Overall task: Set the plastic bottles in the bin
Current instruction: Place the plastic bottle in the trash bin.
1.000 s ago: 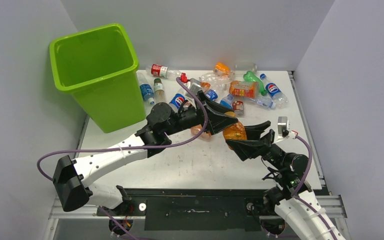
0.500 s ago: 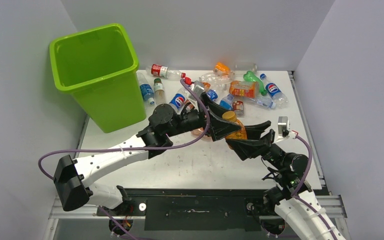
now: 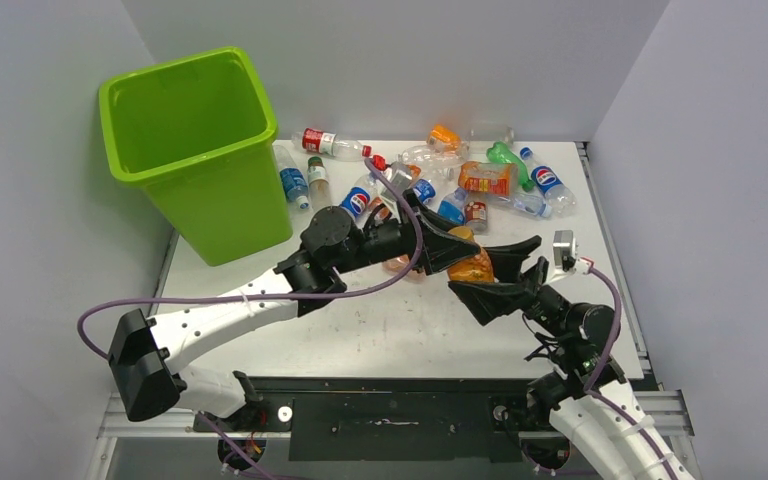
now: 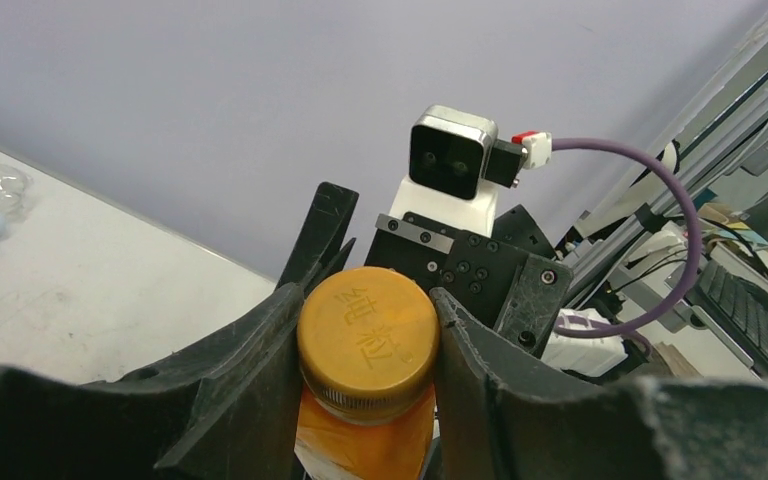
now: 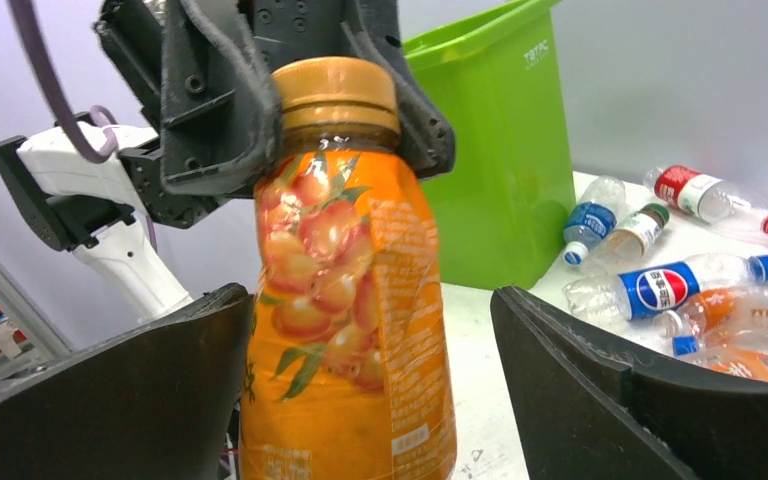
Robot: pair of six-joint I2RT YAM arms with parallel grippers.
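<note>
The bottle goes over the bin's opening (image 3: 190, 115) next for release, since the opening is outward of my left gripper and to its left in the top view.
An orange juice bottle (image 3: 472, 266) with an orange cap is held above the table's middle. My left gripper (image 3: 457, 246) is shut on its cap (image 4: 366, 340). My right gripper (image 3: 494, 272) is open around the bottle's body (image 5: 345, 300); its left jaw is close against the label and its right jaw stands well clear. The lime-green bin (image 3: 230, 200) stands at the far left and also shows in the right wrist view (image 5: 500, 150). Many more plastic bottles (image 3: 480, 178) lie along the table's back.
A Pepsi bottle (image 3: 357, 200) and a red-label bottle (image 3: 325, 143) lie near the bin's right side. Two small bottles (image 3: 302, 182) lie against the bin. Grey walls enclose the table (image 3: 400, 320) at the back and on both sides.
My left gripper has slid a little to the right and closed on the bottle's cap. My right gripper's jaws have spread off the bottle's body. The bottle has tilted slightly.
</note>
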